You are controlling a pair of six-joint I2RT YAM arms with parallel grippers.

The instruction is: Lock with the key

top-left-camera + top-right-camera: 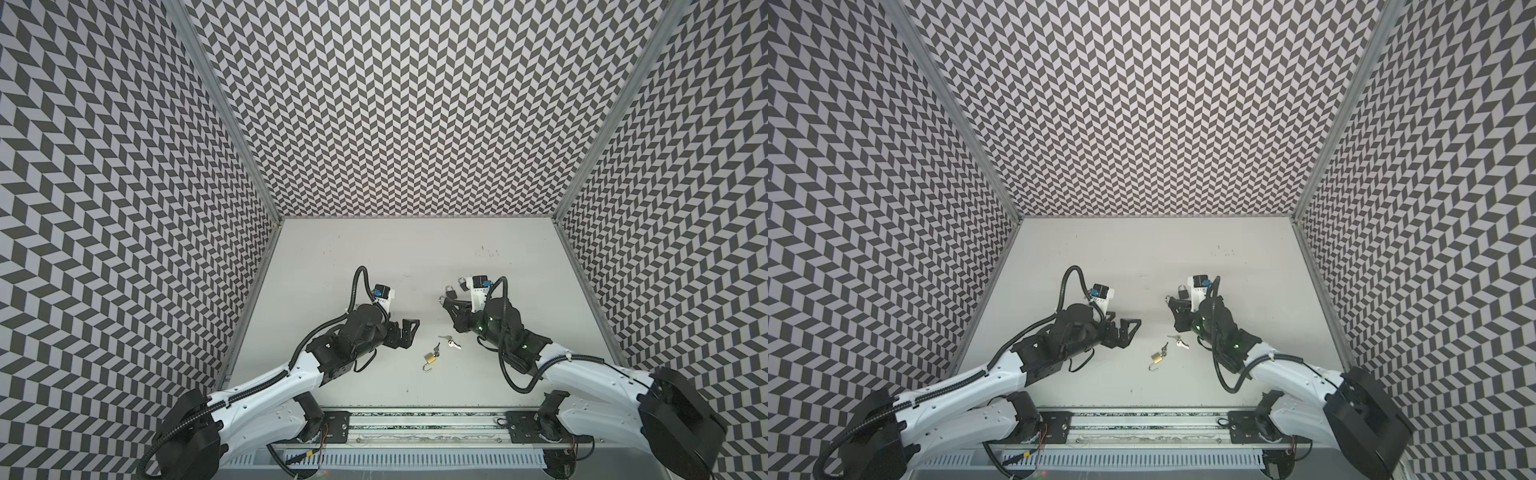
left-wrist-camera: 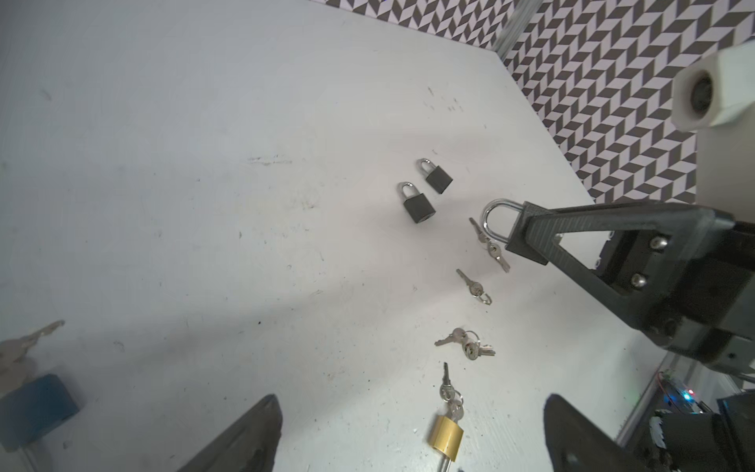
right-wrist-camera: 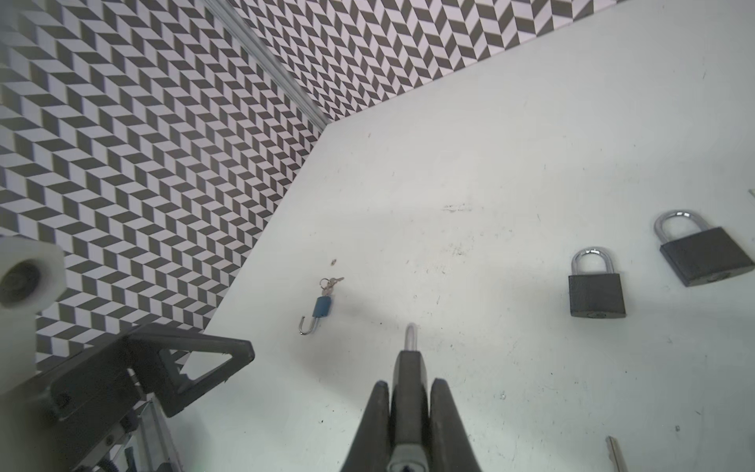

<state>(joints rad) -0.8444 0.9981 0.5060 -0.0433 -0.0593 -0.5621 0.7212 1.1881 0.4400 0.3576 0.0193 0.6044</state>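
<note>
I need to tilt my right gripper downward next, lower the dark grey padlock and release it on a clear spot of the table beside the black padlocks, because that spot is below.
My right gripper [image 3: 409, 387] is shut on a dark grey padlock [image 3: 409, 367], which it holds above the table with the shackle shut and pointing away and the keyhole toward the wrist camera. In both top views this gripper [image 1: 445, 302] [image 1: 1170, 302] hangs right of centre. My left gripper [image 1: 409, 332] [image 2: 410, 408] is open with nothing between its fingers. Just in front of it and to its right lies a brass padlock [image 2: 446, 437] [image 1: 430, 357] with its shackle open and a key [image 2: 447, 388] in its keyhole. A loose bunch of keys [image 2: 465, 345] [image 1: 451, 341] lies between the two grippers.
Two black padlocks [image 2: 418, 204] [image 2: 439, 180], both with shackles shut, lie on the white table [image 1: 374, 257] behind the right gripper. More loose keys [image 2: 474, 286] lie near them. A blue padlock [image 3: 322, 306] with an open shackle and keys lies by the left arm. Patterned walls close three sides.
</note>
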